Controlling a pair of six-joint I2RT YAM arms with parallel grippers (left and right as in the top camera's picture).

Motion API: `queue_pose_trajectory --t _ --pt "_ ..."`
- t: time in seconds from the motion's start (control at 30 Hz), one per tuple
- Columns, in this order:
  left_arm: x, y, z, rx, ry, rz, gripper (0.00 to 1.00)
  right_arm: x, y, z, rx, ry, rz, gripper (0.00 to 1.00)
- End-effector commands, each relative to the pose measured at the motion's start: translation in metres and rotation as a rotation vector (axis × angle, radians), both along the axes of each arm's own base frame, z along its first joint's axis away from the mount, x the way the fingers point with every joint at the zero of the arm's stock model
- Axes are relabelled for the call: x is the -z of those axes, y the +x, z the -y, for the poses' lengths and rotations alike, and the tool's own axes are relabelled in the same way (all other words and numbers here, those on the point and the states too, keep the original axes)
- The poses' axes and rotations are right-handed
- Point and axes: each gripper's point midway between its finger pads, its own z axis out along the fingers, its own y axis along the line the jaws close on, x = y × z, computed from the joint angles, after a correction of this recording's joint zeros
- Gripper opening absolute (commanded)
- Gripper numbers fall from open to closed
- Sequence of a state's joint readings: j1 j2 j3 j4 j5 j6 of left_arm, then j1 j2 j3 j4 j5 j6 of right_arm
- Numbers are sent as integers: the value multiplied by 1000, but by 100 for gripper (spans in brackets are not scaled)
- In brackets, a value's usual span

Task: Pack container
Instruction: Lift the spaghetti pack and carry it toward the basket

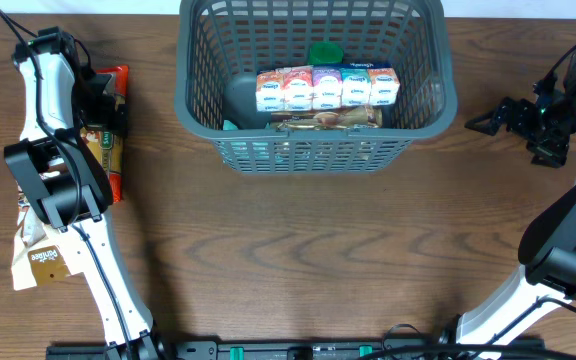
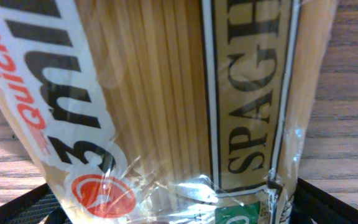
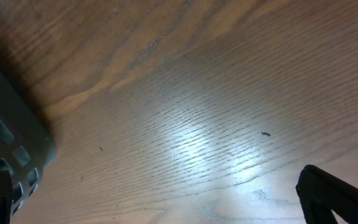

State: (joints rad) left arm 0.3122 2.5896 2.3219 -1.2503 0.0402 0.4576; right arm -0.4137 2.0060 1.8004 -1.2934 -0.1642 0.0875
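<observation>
The left gripper stays low next and closes its fingers across the packet's middle [image 1: 108, 128] [image 2: 173, 200], as a finger is already beside each long edge of the spaghetti packet.
The container, a dark grey-blue slotted basket [image 1: 182, 100], stands at the back middle of the table. It holds a row of small cartons [image 1: 328, 88], a green lid [image 1: 325, 52] and a flat packet [image 1: 328, 120]. A spaghetti packet [image 1: 117, 160] lies on the table at the left and fills the left wrist view [image 2: 166, 93]. My left gripper [image 1: 96, 105] is low over it, open, with a finger on each side of the packet [image 2: 179, 214]. My right gripper [image 1: 496, 118] is open and empty, right of the basket. A basket corner [image 3: 8, 146] shows in the right wrist view.
A tan and white snack bag [image 1: 38, 255] lies at the front left, partly under the left arm. Bare wood table [image 1: 298, 250] lies in front of the basket and under the right gripper [image 3: 197, 124].
</observation>
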Motion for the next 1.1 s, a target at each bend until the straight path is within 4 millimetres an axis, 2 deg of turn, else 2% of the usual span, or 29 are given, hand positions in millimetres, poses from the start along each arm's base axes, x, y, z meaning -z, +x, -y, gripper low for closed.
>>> queue_pose_trajectory --t 0.0,0.23,0.3,0.4,0.47,0.57,0.67,0.77,0.83,0.93,1.07 --pt "19 -9 8 16 -42 -45 100 2 0 -6 2 14 -9 99" --pt "18 -9 10 15 -53 -45 60 2 -1 -6 2 15 -13 99" --pt "18 -10 10 6 -53 -47 45 2 -1 -6 2 16 -15 99" --pt "18 -9 10 -25 -51 -45 31 2 -2 -6 2 17 -17 99" --pt "18 -10 11 -31 -51 -49 6 2 -2 -7 2 18 -19 99" --pt "10 -10 15 -44 -49 -47 6 2 -2 -7 2 18 -19 99" --pt "-10 -6 19 -63 -39 -16 6 2 -2 -7 2 18 -19 99" --pt "-46 0 25 -77 -26 46 6 2 -2 -7 2 18 -19 99" --pt "-79 3 31 -77 -21 108 6 2 -2 -7 -1 17 -19 99" --pt "-138 4 40 -64 -5 225 6 2 -2 -7 -2 18 -18 99" --pt "-226 -3 51 -52 33 428 6 2 -3 -7 -3 19 -21 99"
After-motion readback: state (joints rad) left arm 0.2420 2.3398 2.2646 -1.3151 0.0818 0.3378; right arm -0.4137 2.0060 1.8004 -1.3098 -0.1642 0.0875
